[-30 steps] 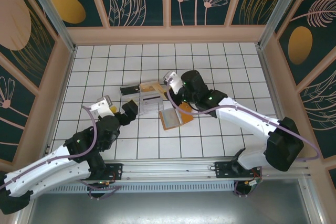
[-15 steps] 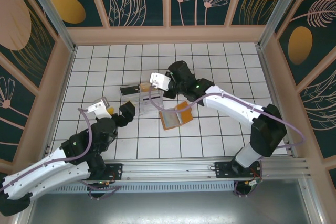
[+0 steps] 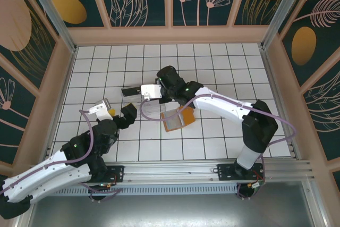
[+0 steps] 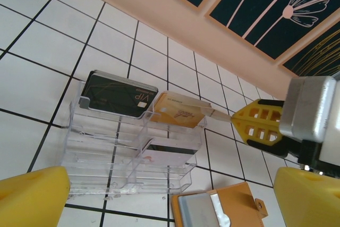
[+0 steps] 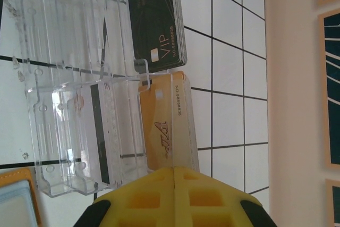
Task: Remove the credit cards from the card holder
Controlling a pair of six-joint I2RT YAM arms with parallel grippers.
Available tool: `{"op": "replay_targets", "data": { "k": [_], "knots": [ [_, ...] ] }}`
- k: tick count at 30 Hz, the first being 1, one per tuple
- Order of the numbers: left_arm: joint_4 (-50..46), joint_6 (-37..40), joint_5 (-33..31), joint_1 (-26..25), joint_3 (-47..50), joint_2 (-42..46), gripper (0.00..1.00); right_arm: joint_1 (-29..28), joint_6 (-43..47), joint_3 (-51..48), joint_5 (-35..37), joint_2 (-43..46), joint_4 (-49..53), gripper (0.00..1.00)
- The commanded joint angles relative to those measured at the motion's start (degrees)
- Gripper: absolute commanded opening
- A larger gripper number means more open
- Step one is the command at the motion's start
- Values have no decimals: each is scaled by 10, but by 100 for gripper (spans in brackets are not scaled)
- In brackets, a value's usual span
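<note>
The robot's right gripper will lower the thin card into the slot of the gold cards.
The orange-brown card holder (image 3: 180, 119) lies open on the tiles, right of a clear tray. In the left wrist view the card holder (image 4: 239, 206)'s greyish clear pocket is empty. My right gripper (image 3: 147, 92) is at the tray's far right slot. Its yellow fingers (image 5: 174, 195) are shut on a thin pale card (image 5: 187, 126), seen edge-on beside a gold VIP card (image 5: 159, 126). The left wrist view shows that gripper (image 4: 237, 116) and the card (image 4: 218, 113) from the side. My left gripper (image 3: 130, 111) hovers open just short of the tray, with nothing between its fingers (image 4: 32, 195).
The clear tray (image 4: 95, 152) has stepped slots holding black VIP cards (image 4: 119, 95), gold cards (image 4: 178, 111) and a white card with a dark stripe (image 4: 170, 153). White grid tiles surround it. Wooden walls (image 3: 170, 35) border the table.
My right gripper has shifted a little left from beside the tray to over it, carrying the card. The left arm has drawn back slightly.
</note>
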State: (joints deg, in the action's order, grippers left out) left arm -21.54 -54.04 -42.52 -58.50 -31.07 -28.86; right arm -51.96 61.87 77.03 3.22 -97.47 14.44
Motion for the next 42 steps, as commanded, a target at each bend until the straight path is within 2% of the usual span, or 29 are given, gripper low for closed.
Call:
{"op": "replay_targets", "data": {
  "k": [1, 42],
  "knots": [
    [-10, 10, -7, 3, 7, 4, 99, -1, 24, 21, 18, -18, 11, 0],
    [-23, 2, -10, 2, 17, 13, 99, 5, 9, 47, 27, -79, 0, 0]
  ]
}}
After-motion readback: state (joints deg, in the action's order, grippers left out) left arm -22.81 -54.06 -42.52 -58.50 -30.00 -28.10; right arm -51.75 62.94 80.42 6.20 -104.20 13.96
